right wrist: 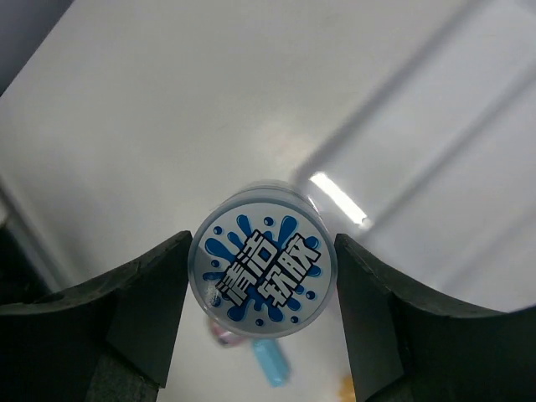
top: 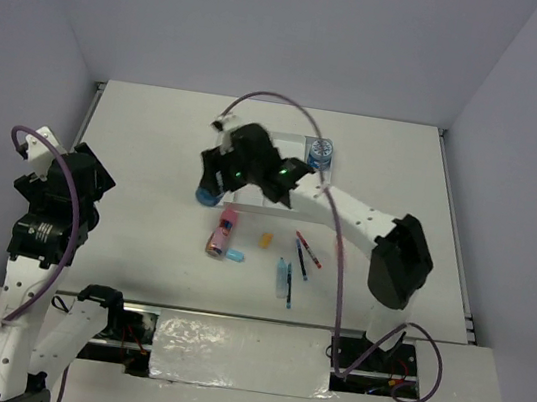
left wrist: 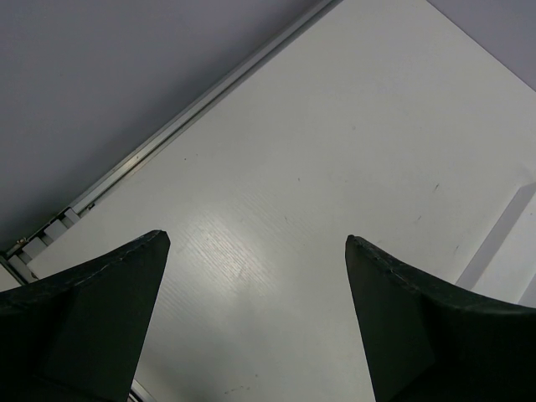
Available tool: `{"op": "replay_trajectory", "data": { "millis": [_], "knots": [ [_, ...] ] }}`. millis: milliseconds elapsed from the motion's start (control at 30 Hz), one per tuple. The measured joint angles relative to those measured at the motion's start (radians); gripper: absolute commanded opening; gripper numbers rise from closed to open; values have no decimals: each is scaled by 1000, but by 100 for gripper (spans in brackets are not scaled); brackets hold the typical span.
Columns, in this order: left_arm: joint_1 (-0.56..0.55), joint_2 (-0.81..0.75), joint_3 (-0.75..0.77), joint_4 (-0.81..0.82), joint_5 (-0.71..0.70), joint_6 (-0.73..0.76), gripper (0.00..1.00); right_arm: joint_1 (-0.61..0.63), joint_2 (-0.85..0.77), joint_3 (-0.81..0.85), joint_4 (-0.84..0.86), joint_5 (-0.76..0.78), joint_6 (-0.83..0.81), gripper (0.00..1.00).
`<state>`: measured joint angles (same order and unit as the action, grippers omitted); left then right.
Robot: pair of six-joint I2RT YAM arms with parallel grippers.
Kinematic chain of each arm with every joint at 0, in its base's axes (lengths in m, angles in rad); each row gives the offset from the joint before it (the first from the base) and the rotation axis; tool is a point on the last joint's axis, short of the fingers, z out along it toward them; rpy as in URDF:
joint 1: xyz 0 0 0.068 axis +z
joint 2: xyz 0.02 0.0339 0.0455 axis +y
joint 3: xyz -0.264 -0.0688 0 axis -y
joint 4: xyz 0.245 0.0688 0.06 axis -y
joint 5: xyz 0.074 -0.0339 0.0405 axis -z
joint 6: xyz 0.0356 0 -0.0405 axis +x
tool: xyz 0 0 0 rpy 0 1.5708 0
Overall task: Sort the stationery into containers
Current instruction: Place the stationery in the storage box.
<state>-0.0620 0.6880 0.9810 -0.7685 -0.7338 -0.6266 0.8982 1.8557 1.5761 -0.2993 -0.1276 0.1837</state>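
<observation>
Next, my right gripper swings across the tray [top: 307, 144] and down to the other jar's section, since that lies to its right in the top view.
My right gripper [right wrist: 261, 251] is shut on a round blue patterned jar [right wrist: 261, 261] and holds it above the table, just left of the clear tray [right wrist: 339, 194]. In the top view this gripper [top: 211, 192] hangs at the tray's left end, with the jar [top: 207, 196] showing blue under it. A second blue jar [top: 321, 151] stands in the tray [top: 307, 144], whose middle my right arm hides. On the table lie a pink cylinder [top: 222, 232], a light-blue eraser [top: 236, 256], an orange eraser [top: 266, 240], a red pen [top: 308, 249] and blue pens [top: 288, 285]. My left gripper [left wrist: 254, 243] is open and empty.
My left arm [top: 51, 199] is folded at the table's left edge, far from the items. The table's rear-left rail [left wrist: 167, 126] shows in the left wrist view. Grey walls enclose the table on three sides.
</observation>
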Motion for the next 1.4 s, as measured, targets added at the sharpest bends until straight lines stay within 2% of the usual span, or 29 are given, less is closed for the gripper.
{"op": "replay_trajectory", "data": {
  "millis": [200, 333, 633, 1000, 1100, 1133, 1200, 1400],
  "knots": [
    [0, 3, 0, 1, 3, 2, 99, -315, -134, -102, 6, 193, 62, 32],
    [0, 3, 0, 3, 3, 3, 99, -441, -144, -177, -23, 253, 67, 32],
    [0, 25, -2, 7, 7, 18, 99, -542, -129, -202, -58, 237, 61, 34],
    [0, 34, -2, 14, 8, 23, 99, -565, -52, -202, -59, 214, 49, 48],
    [0, 35, -2, 14, 10, 24, 99, -568, -48, -201, -60, 202, 43, 67],
    [0, 35, -2, 14, 11, 24, 99, -568, -48, -200, -60, 200, 42, 80],
    [0, 36, -3, 14, 14, 24, 99, -569, -47, -193, -60, 195, 43, 99],
    [0, 36, -4, 14, 19, 25, 99, -569, -50, -175, -53, 190, 31, 100]
  ]
}}
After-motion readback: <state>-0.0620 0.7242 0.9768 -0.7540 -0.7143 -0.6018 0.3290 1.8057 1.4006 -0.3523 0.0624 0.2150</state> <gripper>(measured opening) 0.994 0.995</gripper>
